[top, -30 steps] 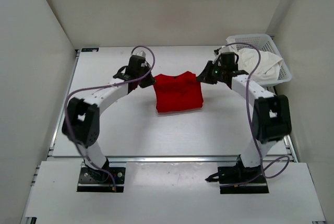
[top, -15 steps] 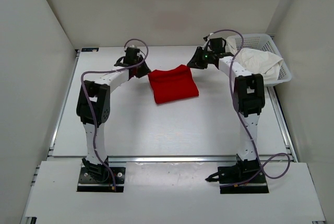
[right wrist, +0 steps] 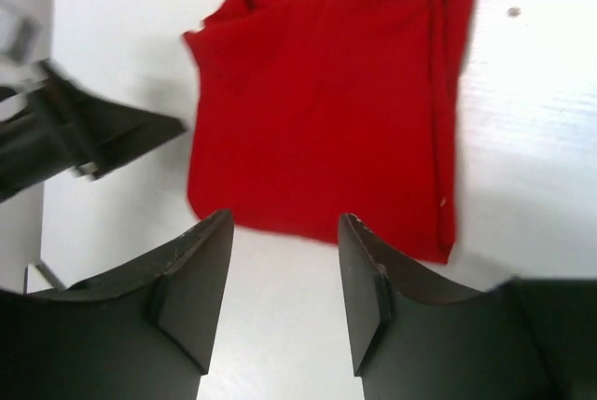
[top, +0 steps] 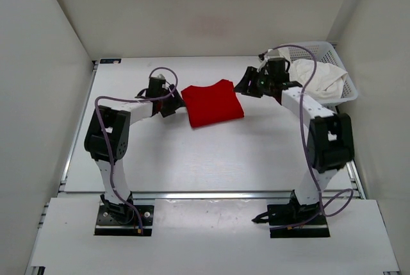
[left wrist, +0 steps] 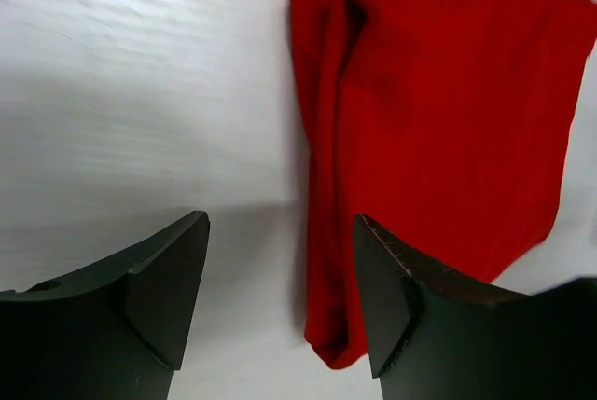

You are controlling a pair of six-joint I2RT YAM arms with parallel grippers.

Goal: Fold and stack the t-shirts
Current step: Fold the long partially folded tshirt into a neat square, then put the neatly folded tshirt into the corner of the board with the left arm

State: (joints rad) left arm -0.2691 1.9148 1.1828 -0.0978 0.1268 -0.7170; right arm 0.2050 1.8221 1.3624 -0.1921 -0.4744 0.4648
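Note:
The red t-shirt's folded edge [top: 188,110] [left wrist: 324,260] is close beside my left gripper's open fingers. I should move that gripper down and to the right in the top view onto the edge.
A folded red t-shirt [top: 212,102] lies flat on the white table, near the back middle. My left gripper [top: 172,103] sits just left of it, open, nothing between its jaws; in the left wrist view the red t-shirt [left wrist: 438,120] has its folded edge just past the gap of the left gripper [left wrist: 280,232]. My right gripper [top: 245,86] hovers at the shirt's right back corner, open and empty. In the right wrist view the red t-shirt [right wrist: 326,102] lies beyond the right gripper [right wrist: 284,232]. A white t-shirt [top: 318,77] is bunched in the basket.
A white plastic mesh basket [top: 333,54] stands at the back right corner, close to the right arm. White walls enclose the table on the left, back and right. The left gripper's fingers [right wrist: 103,134] show in the right wrist view.
Both grippers opened and let go of the red t-shirt, which now lies folded flat. The left gripper dropped and drew back to the shirt's left edge; the right one backed off slightly.

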